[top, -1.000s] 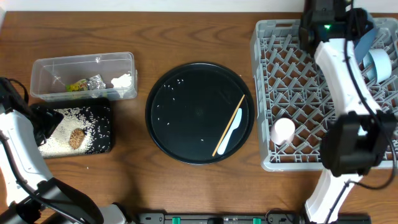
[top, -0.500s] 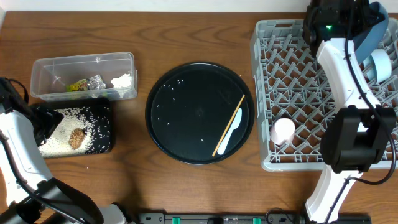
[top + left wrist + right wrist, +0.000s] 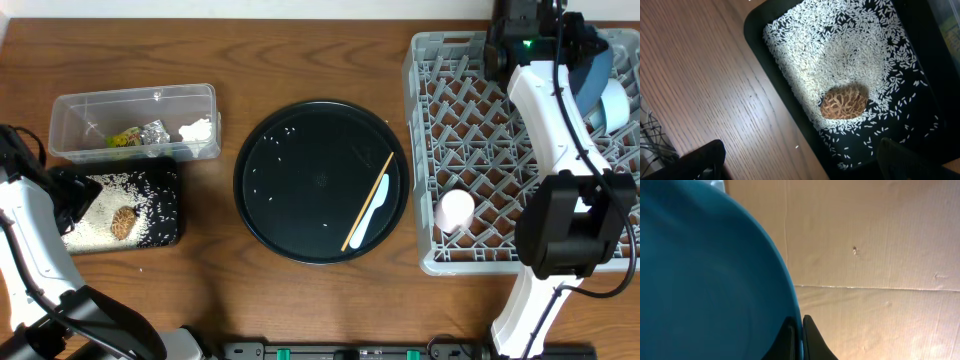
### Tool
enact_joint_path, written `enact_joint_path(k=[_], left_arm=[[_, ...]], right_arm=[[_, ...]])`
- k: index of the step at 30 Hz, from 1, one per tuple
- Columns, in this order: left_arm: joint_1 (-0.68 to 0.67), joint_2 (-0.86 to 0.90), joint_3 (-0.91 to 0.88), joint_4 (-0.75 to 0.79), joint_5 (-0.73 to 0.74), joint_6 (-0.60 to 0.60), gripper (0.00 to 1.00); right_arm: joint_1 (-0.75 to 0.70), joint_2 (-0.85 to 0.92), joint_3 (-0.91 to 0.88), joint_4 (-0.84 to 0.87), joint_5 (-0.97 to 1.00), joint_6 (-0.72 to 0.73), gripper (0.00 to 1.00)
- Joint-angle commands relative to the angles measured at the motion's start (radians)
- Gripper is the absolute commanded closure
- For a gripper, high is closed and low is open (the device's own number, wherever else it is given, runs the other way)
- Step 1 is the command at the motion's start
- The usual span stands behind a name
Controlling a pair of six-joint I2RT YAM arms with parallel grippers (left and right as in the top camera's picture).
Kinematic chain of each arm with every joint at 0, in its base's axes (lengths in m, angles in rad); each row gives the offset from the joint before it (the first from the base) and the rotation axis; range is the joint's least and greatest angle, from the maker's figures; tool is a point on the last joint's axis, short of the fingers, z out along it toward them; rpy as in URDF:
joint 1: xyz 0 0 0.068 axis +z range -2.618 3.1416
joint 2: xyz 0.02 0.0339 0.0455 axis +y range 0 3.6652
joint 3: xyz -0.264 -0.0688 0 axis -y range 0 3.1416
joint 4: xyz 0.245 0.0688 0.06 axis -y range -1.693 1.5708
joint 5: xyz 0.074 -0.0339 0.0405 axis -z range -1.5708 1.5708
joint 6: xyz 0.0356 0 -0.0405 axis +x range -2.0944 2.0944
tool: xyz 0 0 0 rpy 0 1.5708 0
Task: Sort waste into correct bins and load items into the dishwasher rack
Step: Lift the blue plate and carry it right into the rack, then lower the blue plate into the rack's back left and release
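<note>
The grey slots stand empty in the rack's far side, so next my right gripper will shift left in the overhead view and lower the dark-blue plate (image 3: 597, 62) there.
My right gripper (image 3: 799, 326) is shut on the rim of the dark-blue plate (image 3: 710, 285). It holds the plate (image 3: 597, 62) on edge over the far right corner of the grey dishwasher rack (image 3: 470, 130). A pink cup (image 3: 455, 210) stands in the rack's near left part. A light-blue vessel with a white inside (image 3: 613, 100) sits at the rack's right side. A wooden chopstick (image 3: 368, 200) and a white knife (image 3: 372, 215) lie on the round black tray (image 3: 300, 180). My left gripper (image 3: 800, 167) hangs open over the near edge of the shallow black tray (image 3: 920, 75). That tray holds rice (image 3: 840, 55) and a brown scrap (image 3: 844, 101).
The clear tub (image 3: 135, 120) behind the shallow black tray (image 3: 165, 215) holds a yellow-green wrapper (image 3: 122, 139), silver foil (image 3: 153, 131) and white tissue (image 3: 197, 130). A few rice grains dot the round tray. Bare wooden table lies between the tray and the tub.
The dark-blue plate in my right gripper has shifted a little and turned more on edge over the rack's far right. The left arm has stayed still.
</note>
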Motion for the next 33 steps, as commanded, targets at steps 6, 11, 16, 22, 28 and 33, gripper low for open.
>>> enact_joint_path(k=[6,11,16,22,28,33], left_arm=[[0.003,-0.006,0.000,-0.003,-0.019,-0.006,0.02],[0.003,-0.006,0.000,-0.003,-0.019,-0.006,0.02],[0.003,-0.006,0.000,-0.003,-0.019,-0.006,0.02],[0.003,-0.006,0.000,-0.003,-0.019,-0.006,0.02],[0.003,-0.006,0.000,-0.003,-0.019,-0.006,0.02],[0.003,-0.006,0.000,-0.003,-0.019,-0.006,0.02]], right_arm=[[0.053,-0.003,0.000,-0.075,-0.153,0.124,0.99],[0.113,-0.002,0.000,-0.072,-0.212,0.124,0.99],[0.171,-0.003,0.000,-0.072,-0.262,0.151,0.99],[0.235,-0.003,0.000,-0.081,-0.325,0.198,0.93],[0.278,-0.003,0.000,-0.071,-0.327,0.204,0.33],[0.285,-0.013,0.000,-0.086,-0.328,0.312,0.28]])
